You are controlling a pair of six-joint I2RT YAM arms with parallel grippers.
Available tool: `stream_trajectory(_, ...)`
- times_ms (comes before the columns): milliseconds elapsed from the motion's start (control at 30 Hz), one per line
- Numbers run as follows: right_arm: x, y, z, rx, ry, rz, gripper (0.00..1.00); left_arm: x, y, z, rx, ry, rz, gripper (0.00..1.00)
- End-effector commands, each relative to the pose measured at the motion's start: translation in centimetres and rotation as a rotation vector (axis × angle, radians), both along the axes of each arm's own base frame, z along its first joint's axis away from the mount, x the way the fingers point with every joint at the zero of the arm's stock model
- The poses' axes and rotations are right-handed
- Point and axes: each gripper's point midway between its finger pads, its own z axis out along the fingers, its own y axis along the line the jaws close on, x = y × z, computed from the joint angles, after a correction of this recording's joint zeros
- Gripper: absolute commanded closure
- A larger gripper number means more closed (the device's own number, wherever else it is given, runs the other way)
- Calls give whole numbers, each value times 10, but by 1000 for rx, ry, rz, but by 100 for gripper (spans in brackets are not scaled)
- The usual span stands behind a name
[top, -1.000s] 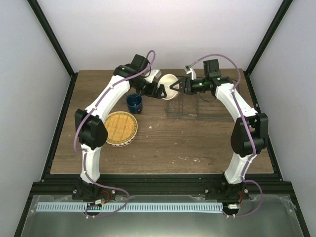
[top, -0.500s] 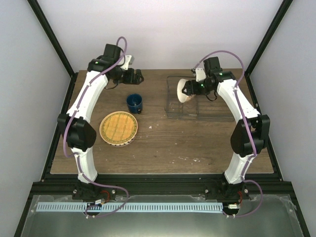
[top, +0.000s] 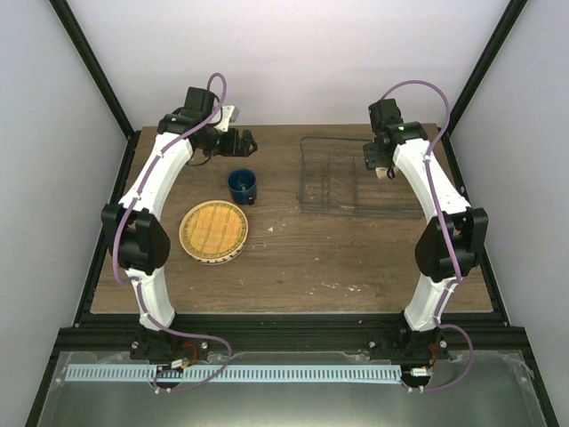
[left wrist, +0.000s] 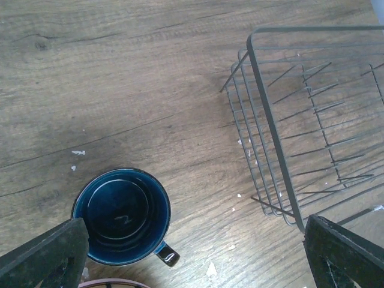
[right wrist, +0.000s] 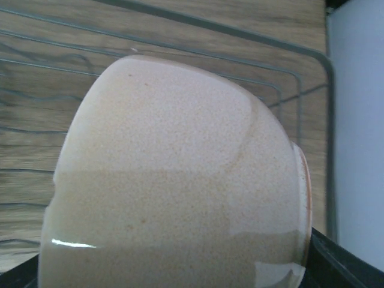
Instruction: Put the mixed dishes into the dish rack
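Observation:
My right gripper will lower the small cream bowl (right wrist: 174, 180) onto the wires below at the rack's end away from the mug and release it, since those wires are empty.
The small cream bowl (right wrist: 174, 180) fills the right wrist view, lying on its side over the wires of the dish rack (right wrist: 210, 30). My right gripper (top: 382, 165) is shut on it above the dish rack (top: 356, 189), just right of its middle; two dark fingers (right wrist: 345, 264) show at the lower corners. Above the table's far left, my left gripper (top: 242, 140) stands open and holds nothing. The dark blue mug (top: 242, 186) stands upright below it, and its open mouth (left wrist: 123, 216) faces the left wrist camera. The yellow-orange grid-patterned plate (top: 214, 230) lies flat nearer the front.
The rack's left end (left wrist: 270, 120) shows in the left wrist view, with bare wood between it and the mug. A pinkish rim (left wrist: 114, 284) peeks in below the mug. Small white crumbs dot the table (top: 293, 258). Black frame posts edge the table.
A second ago both grippers met at the bowl near the rack's left end. The left gripper has since let go and drawn back left. The right has carried the bowl to just right of the rack's middle.

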Motion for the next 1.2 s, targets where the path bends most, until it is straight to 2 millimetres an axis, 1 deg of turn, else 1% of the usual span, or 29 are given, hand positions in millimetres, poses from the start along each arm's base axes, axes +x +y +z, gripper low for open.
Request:
stream_trajectory(0, 4, -41, -5, -218, 2, -120, 48, 4, -1, -6, -43, -4, -14, 0)
stream_trajectory(200, 12, -57, -36, -341, 73, -165, 48, 5, 10, -13, -71, 12, -2, 0)
stream_trajectory(300, 18, -65, -48, -413, 97, -190, 48, 5, 15, -15, -62, 7, 3, 0)
stream_trajectory(500, 32, -74, -55, -482, 108, -223, 48, 8, 24, -18, -79, 13, 15, 0)
stream_trajectory(600, 35, -80, -62, -531, 121, -232, 47, 10, 27, -22, -82, 20, 15, 0)
stream_trajectory(767, 36, -90, -72, -591, 146, -255, 47, 15, 31, -25, -101, 32, 19, 0)
stream_trajectory(900, 36, -100, -83, -618, 170, -270, 46, 18, 30, -27, -113, 41, 16, 0)
stream_trajectory(1033, 35, -109, -89, -659, 182, -291, 45, 21, 30, -29, -122, 46, 14, 0)
stream_trajectory(1167, 35, -120, -94, -689, 194, -309, 42, 22, 29, -32, -128, 56, 12, 0)
